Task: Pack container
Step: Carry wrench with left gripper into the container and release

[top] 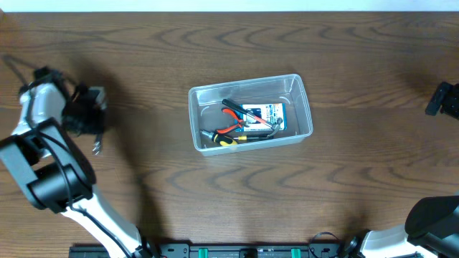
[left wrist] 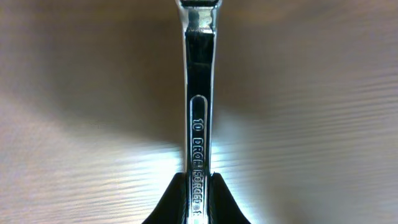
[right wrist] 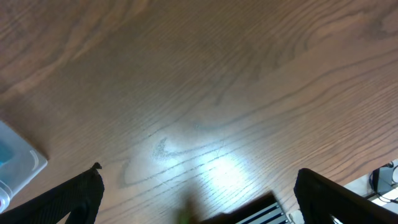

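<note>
The steel wrench goes up and to the right in the overhead view next in my left gripper, then down over the red-handled pliers (top: 233, 122).
The clear container (top: 244, 85) sits at the table's middle and holds red-handled pliers (top: 231, 111), a small blue-and-white box (top: 264, 112), a yellow-and-black tool (top: 228, 142) and a metal tool. My left gripper (top: 94, 129) is far to its left, above the table. It is shut on a steel wrench (left wrist: 200, 93) marked "10 drop forged"; the wrench also shows in the overhead view (top: 96, 147). My right gripper (right wrist: 199, 186) is wide open and empty over bare wood. It shows at the far right edge of the overhead view (top: 445, 100). A container corner (right wrist: 15, 165) shows in the right wrist view.
The table is dark brown wood (top: 358, 186). The arm bases and a black rail (top: 244, 251) run along the front edge. A pale strip marks the table's far edge (top: 229, 4).
</note>
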